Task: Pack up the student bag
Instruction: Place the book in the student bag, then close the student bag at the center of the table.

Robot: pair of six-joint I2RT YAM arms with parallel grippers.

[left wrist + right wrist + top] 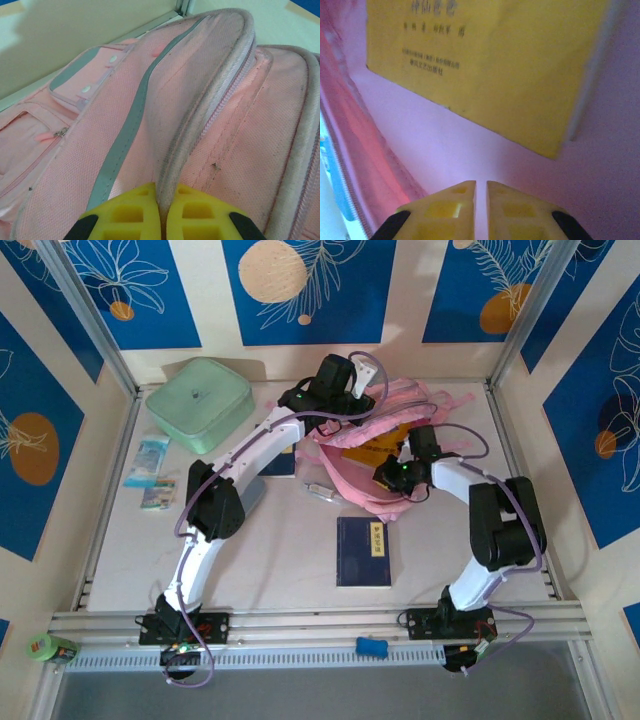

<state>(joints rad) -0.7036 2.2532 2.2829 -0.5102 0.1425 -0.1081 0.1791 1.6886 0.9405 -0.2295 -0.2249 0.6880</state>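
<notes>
The bag's piped rim comes free next, as my left gripper stays at it and opens to release it.
The student bag (362, 498) lies open at the back right of the table, a soft pink backpack with a grey stripe (125, 135). My left gripper (342, 400) (162, 192) is shut on the bag's piped rim (200, 125) and holds it up. My right gripper (405, 462) (481, 187) reaches inside the bag, its jaws shut with nothing between them. Just ahead of it a yellow book (485, 65) (388, 436) rests against the bag's pale lining (470, 150).
A dark blue book (363, 550) lies on the table near the front. Another blue book (276, 464) sits under the left arm. A mint green zip case (200, 402) stands at the back left, two small packets (150, 462) beside it. A small object (318, 490) lies by the bag.
</notes>
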